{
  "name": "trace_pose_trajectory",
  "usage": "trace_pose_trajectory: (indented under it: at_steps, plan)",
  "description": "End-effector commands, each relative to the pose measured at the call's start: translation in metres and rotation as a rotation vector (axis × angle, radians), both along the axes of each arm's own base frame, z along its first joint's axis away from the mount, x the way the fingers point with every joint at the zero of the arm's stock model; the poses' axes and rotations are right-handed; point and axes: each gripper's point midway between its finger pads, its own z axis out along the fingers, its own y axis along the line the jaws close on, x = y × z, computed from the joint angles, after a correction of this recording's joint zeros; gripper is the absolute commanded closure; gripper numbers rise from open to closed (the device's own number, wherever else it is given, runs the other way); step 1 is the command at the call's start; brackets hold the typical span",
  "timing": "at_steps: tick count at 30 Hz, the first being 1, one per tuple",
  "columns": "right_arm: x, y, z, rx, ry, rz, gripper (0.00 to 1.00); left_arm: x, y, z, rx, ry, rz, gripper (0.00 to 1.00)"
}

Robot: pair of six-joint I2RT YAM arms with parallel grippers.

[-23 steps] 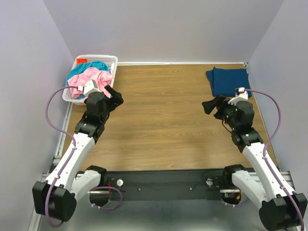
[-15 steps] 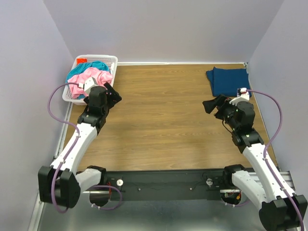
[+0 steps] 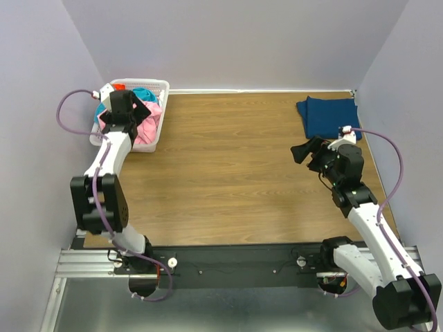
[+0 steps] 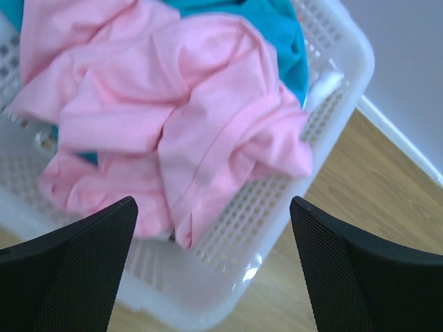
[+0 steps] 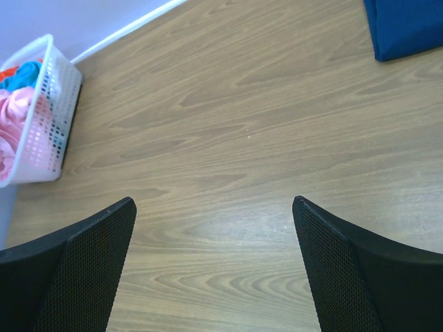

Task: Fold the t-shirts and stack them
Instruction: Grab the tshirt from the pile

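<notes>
My left gripper moves down and outward past the basket's near rim onto the pink t-shirt's raised fold next, since the fold lies uncovered on top of the teal cloth.
A crumpled light pink t-shirt (image 4: 187, 131) lies on top of a teal t-shirt (image 4: 277, 28) in the white lattice basket (image 4: 291, 207) at the table's far left corner (image 3: 158, 88). My left gripper (image 3: 138, 111) is open and hovers just above the basket's near rim; its pads (image 4: 76, 270) frame the pink cloth without touching it. A folded dark navy-blue t-shirt (image 3: 329, 116) lies flat at the far right, also seen in the right wrist view (image 5: 408, 24). My right gripper (image 3: 301, 152) is open and empty above bare wood.
The wooden table (image 3: 235, 166) is walled by lilac panels at back and sides. A small red object (image 3: 119, 86) sits at the basket's far corner. A black rail (image 3: 235, 263) runs along the near edge between the arm bases.
My left arm has swung left and away, carrying its open gripper from the table beside the basket to above the basket. The right arm has barely moved.
</notes>
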Motion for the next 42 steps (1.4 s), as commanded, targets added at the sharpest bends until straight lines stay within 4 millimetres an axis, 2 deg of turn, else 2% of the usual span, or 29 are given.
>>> trace_pose_trajectory:
  at_steps: [1, 5, 8, 11, 13, 14, 17, 18, 19, 21, 22, 23, 26, 27, 29, 30, 32, 33, 35, 36, 38, 39, 42]
  plan:
    - [0.003, -0.003, -0.01, -0.031, 0.018, -0.002, 0.0, 0.03, 0.011, -0.012, 0.037, 0.053, -0.027, 0.02]
    - [0.005, -0.005, -0.014, -0.043, 0.029, -0.013, 0.0, 0.061, 0.027, -0.038, 0.046, 0.126, -0.013, 0.02]
    - [0.005, -0.007, -0.014, -0.052, 0.026, -0.023, 0.0, 0.077, 0.031, -0.054, 0.044, 0.168, -0.017, 0.02]
    - [0.005, -0.009, -0.015, -0.057, 0.025, -0.033, 0.0, 0.083, 0.031, -0.062, 0.037, 0.192, -0.033, 0.12]
    - [0.006, -0.01, -0.015, -0.059, 0.026, -0.037, 0.0, 0.085, 0.026, -0.064, 0.027, 0.187, -0.053, 0.29]
    - [0.006, -0.01, -0.016, -0.058, 0.028, -0.036, 0.0, 0.085, 0.025, -0.062, 0.027, 0.18, -0.061, 0.46]
    - [0.006, -0.009, -0.017, -0.058, 0.033, -0.033, 0.0, 0.085, 0.022, -0.057, 0.014, 0.169, -0.078, 0.74]
    - [0.006, -0.009, -0.019, -0.058, 0.04, -0.03, 0.0, 0.084, 0.019, -0.053, 0.009, 0.16, -0.089, 0.86]
    - [0.007, -0.007, -0.02, -0.055, 0.042, -0.024, 0.0, 0.083, 0.019, -0.051, 0.007, 0.157, -0.09, 0.94]
    - [0.007, -0.005, -0.02, -0.05, 0.046, -0.012, 0.0, 0.079, 0.017, -0.039, 0.004, 0.138, -0.088, 1.0]
    - [0.007, -0.004, -0.02, -0.049, 0.048, -0.009, 0.0, 0.077, 0.017, -0.034, 0.006, 0.128, -0.087, 1.0]
    - [0.007, -0.003, -0.02, -0.047, 0.048, -0.003, 0.0, 0.075, 0.017, -0.021, 0.007, 0.103, -0.087, 1.0]
    - [0.005, -0.001, -0.018, -0.041, 0.041, 0.01, 0.0, 0.069, 0.016, 0.001, 0.01, 0.066, -0.089, 1.0]
    - [0.004, 0.0, -0.016, -0.039, 0.035, 0.014, 0.0, 0.064, 0.014, 0.022, 0.011, 0.027, -0.087, 1.0]
    - [0.003, -0.001, -0.015, -0.037, 0.029, 0.016, 0.0, 0.059, 0.014, 0.043, 0.016, -0.022, -0.078, 1.0]
    - [0.002, -0.001, -0.012, -0.038, 0.018, 0.018, 0.0, 0.054, 0.014, 0.072, 0.034, -0.092, -0.081, 1.0]
    - [0.0, 0.0, -0.009, -0.039, 0.01, 0.025, 0.0, 0.051, 0.013, 0.103, 0.056, -0.162, -0.088, 1.0]
    - [-0.001, 0.001, -0.009, -0.037, 0.007, 0.027, 0.0, 0.045, 0.013, 0.132, 0.07, -0.216, -0.087, 1.0]
    - [-0.003, 0.001, -0.006, -0.035, -0.006, 0.034, 0.0, 0.04, 0.012, 0.159, 0.087, -0.268, -0.098, 1.0]
    - [-0.004, 0.001, -0.006, -0.036, -0.007, 0.031, 0.0, 0.034, 0.009, 0.185, 0.096, -0.32, -0.114, 1.0]
    - [-0.006, -0.001, -0.002, -0.035, -0.024, 0.024, 0.0, 0.03, 0.001, 0.209, 0.104, -0.37, -0.153, 1.0]
    - [-0.007, -0.001, -0.001, -0.035, -0.029, 0.024, 0.0, 0.022, -0.002, 0.233, 0.112, -0.42, -0.164, 1.0]
    - [-0.009, -0.001, 0.005, -0.033, -0.049, 0.024, 0.0, 0.008, -0.008, 0.276, 0.144, -0.522, -0.196, 1.0]
